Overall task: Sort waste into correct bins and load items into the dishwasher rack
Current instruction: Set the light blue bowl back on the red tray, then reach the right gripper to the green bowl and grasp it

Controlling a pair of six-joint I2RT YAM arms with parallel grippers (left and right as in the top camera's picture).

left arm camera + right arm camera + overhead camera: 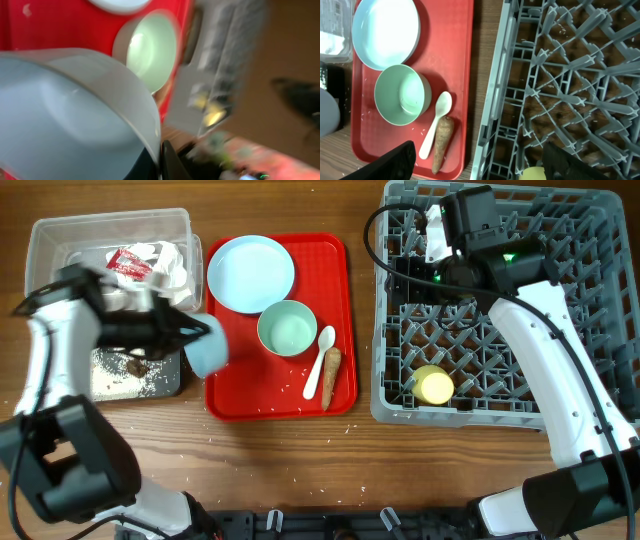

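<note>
My left gripper levels the bowl next, lowers toward the right in the overhead view and releases. The red tray's open near part lies below, that way.
My left gripper [193, 337] is shut on the rim of the pale blue bowl [209, 350], held tilted over the left edge of the red tray beside the black tray [172, 383]. In the left wrist view the bowl [75, 110] fills the left side, with my fingers [161, 161] pinching its rim. The pale blue plate [250, 272], pale green bowl [287, 328], white spoon [320, 361] and brown root piece [331, 376] lie on the red tray. The yellow cup [434, 385] sits in the grey rack [600, 300]. My right gripper [480, 160] is open and empty above the rack's left edge.
The clear tub [45, 240] at the back left holds the white tissue [170, 265] and red sauce packet [128, 263]. The black tray holds rice grains and a dark lump [135, 366]. A few rice grains are scattered on the red tray [335, 260].
</note>
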